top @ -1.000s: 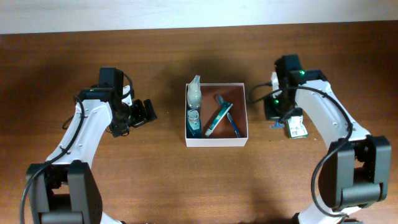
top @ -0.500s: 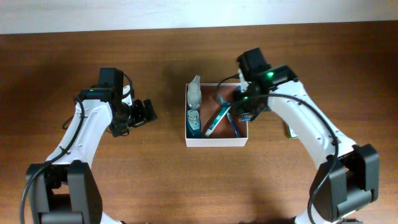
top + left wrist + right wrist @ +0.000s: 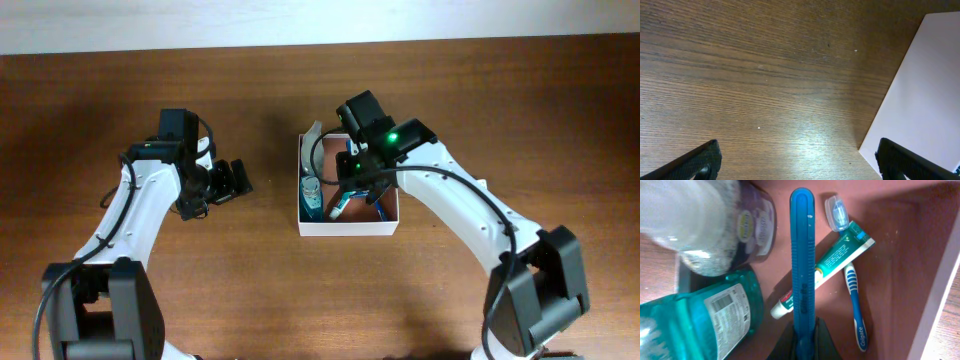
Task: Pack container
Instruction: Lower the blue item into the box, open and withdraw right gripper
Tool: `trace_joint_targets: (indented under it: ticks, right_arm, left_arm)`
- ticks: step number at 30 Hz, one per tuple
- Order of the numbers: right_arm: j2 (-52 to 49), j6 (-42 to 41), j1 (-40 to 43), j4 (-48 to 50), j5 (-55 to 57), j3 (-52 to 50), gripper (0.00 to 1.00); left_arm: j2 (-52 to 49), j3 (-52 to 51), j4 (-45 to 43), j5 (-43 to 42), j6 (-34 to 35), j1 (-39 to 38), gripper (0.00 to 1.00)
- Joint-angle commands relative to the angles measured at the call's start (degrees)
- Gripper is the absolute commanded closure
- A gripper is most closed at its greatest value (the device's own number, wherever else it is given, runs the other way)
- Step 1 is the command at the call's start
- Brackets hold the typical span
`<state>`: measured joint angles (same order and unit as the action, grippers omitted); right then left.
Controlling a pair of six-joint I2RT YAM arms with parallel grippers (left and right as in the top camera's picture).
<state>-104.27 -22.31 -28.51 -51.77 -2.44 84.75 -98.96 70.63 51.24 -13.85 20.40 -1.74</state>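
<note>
The stick is still hanging above the bottom of the box, so next I need to move my right gripper down toward the toothpaste tube (image 3: 835, 258) and let go of the blue plastic stick (image 3: 802, 255) across it.
The container (image 3: 348, 229) is a square white-walled box with a reddish-brown inside (image 3: 900, 255) at the table's middle. In it lie a teal mouthwash bottle (image 3: 311, 195) (image 3: 705, 320), a clear bottle (image 3: 313, 145) (image 3: 715, 225), a toothpaste tube (image 3: 835, 260) and a blue toothbrush (image 3: 856, 300). My right gripper (image 3: 352, 180) (image 3: 803, 340) hangs over the box, shut on a long blue plastic stick (image 3: 802, 255) that points across the toothpaste tube. My left gripper (image 3: 238, 180) (image 3: 800, 160) is open and empty over bare wood left of the box, whose white wall (image 3: 920, 100) shows beside it.
The brown wooden table (image 3: 250, 270) runs all round the box. A pale wall edge (image 3: 300, 20) borders the far side. The right arm (image 3: 470, 210) reaches in from the right front across the table.
My right arm has swung from the table right of the container to over its inside, carrying the blue stick. The left arm has not moved.
</note>
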Motion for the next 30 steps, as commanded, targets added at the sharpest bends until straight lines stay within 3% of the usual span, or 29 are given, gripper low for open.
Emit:
trace_joint_targets:
  ticks: [1, 30]
  right_arm:
    - [-2.71, -0.96, -0.35, 0.26, 1.79, -0.72, 0.96]
    - [-11.52, -0.94, -0.24, 2.75, 3.34, -0.96, 0.94]
  left_arm:
    - [-0.68, 0.46, 0.02, 0.2, -0.31, 0.02, 0.01]
    - [-0.68, 0.46, 0.02, 0.2, -0.31, 0.04, 0.01]
